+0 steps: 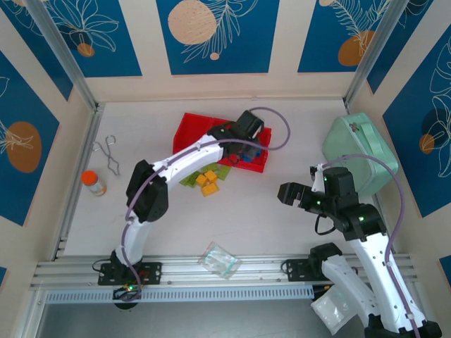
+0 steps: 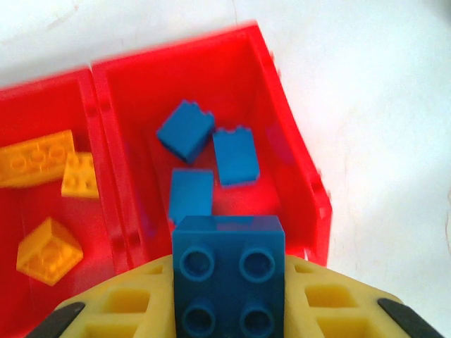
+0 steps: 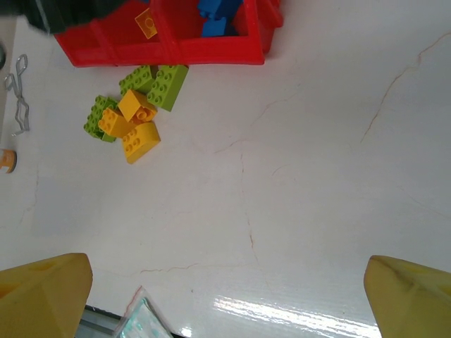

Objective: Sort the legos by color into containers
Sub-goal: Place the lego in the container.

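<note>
I will lower the dark blue lego in my left gripper into the red tray's end container [image 2: 243,201] next and let go of it there.
My left gripper [image 2: 229,299] is shut on a dark blue lego [image 2: 229,271], studs facing the camera, held just above the near wall of the red tray's [image 2: 294,151] end container. Three lighter blue legos [image 2: 236,155] lie in that container. In the neighbouring container lie three orange-yellow legos [image 2: 48,250]. From above, the left gripper [image 1: 246,144] hangs over the right end of the tray [image 1: 190,134]. A loose heap of lime green legos [image 3: 161,83] and orange-yellow legos [image 3: 139,139] sits on the table in front of the tray [image 3: 169,51]. My right gripper [image 3: 225,303] stands open over bare table, apart from everything.
A mint-green case [image 1: 359,151] stands at the right behind the right arm. Metal tongs [image 1: 109,155] and an orange-capped bottle [image 1: 94,183] lie at the left. One clear bag [image 1: 220,259] lies near the front rail, another [image 1: 335,310] by the right arm's base.
</note>
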